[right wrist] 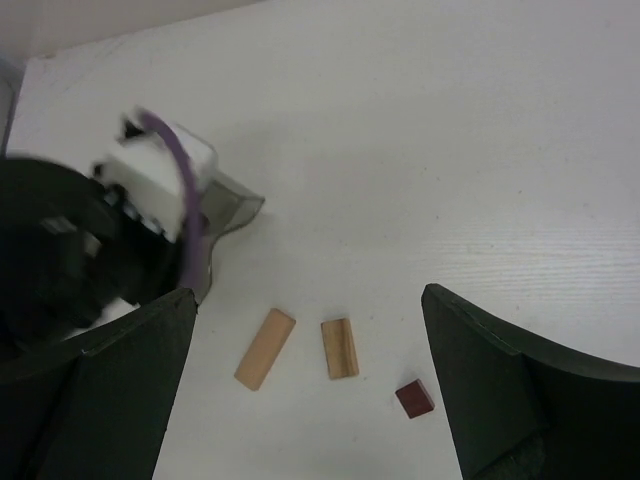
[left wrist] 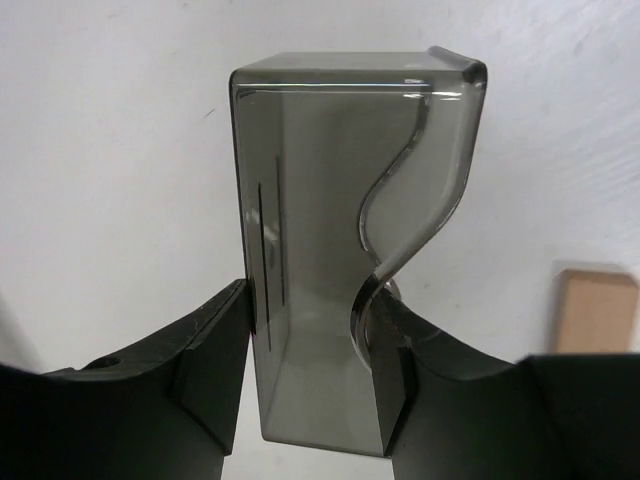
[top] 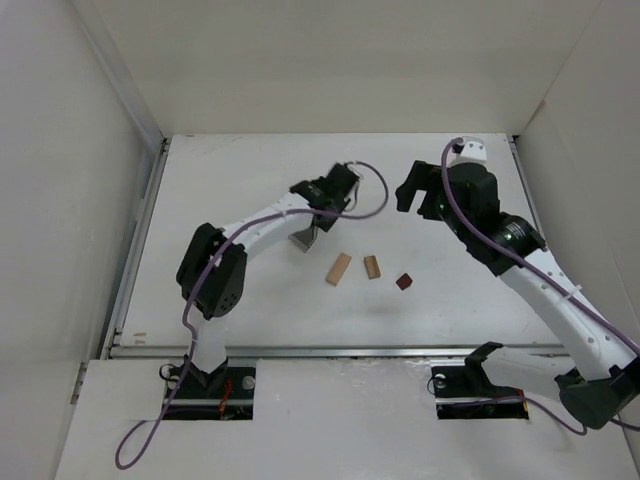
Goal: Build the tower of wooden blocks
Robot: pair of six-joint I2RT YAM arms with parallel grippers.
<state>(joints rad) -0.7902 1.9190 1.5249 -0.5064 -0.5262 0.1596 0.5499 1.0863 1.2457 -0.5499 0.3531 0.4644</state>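
Observation:
My left gripper should put the bin (top: 302, 241) down on bare tabletop away from the blocks, below the gripper and to its left in the top view, and let go.
The blocks of the wood block tower lie flat and apart on the white table, none on another: a long tan block (top: 339, 269) (right wrist: 265, 348), a shorter tan block (top: 372, 266) (right wrist: 339, 348) and a small dark red block (top: 404, 282) (right wrist: 414, 399). My left gripper (top: 306, 236) (left wrist: 310, 370) is shut on a dark translucent bin (left wrist: 340, 240) (top: 302, 241), just left of the long tan block (left wrist: 597, 310). My right gripper (top: 418, 192) (right wrist: 308, 300) hangs open above the table, up and right of the blocks, holding nothing.
White walls enclose the table on the left, back and right. The left arm (right wrist: 60, 250) with its purple cable reaches in from the left, close to the blocks. The table's raised front rail (top: 330, 350) runs below the blocks.

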